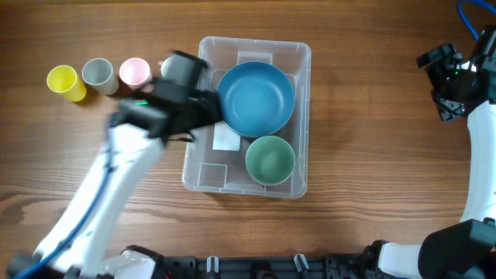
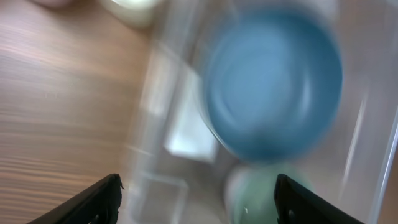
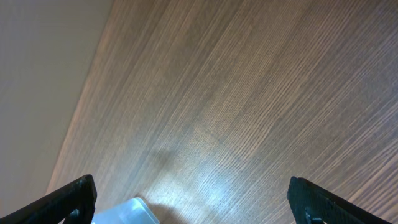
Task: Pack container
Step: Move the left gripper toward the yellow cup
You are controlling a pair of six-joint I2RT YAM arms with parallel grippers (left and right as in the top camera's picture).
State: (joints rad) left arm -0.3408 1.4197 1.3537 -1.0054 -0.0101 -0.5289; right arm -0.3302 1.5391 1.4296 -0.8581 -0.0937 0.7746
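The left gripper swings to the left in the overhead view and down onto the cup's near rim point(image 1: 57, 91) next, as the yellow cup stands outside the container point(image 1: 299, 124).
The clear rectangular container point(image 1: 299, 124) sits mid-table with a white label point(image 1: 226, 138) on its base. Inside it are a large blue bowl point(image 1: 256, 97) and a smaller green bowl point(image 1: 270, 159). My left gripper point(image 1: 203, 108) is open and empty over the container's left wall, beside the blue bowl. The left wrist view is blurred; it shows the blue bowl point(image 2: 273, 81), the green bowl point(image 2: 252, 193) and the label point(image 2: 193, 137) between my open fingers point(image 2: 198, 198). My right gripper point(image 1: 443, 81) is open and empty at the far right, over bare table point(image 3: 193, 202).
A yellow cup point(image 1: 66, 82), a grey cup point(image 1: 99, 74) and a pink cup point(image 1: 134, 72) stand in a row left of the container, with a white cup point(image 1: 167, 67) partly behind my left arm. A container corner point(image 3: 127, 213) shows in the right wrist view.
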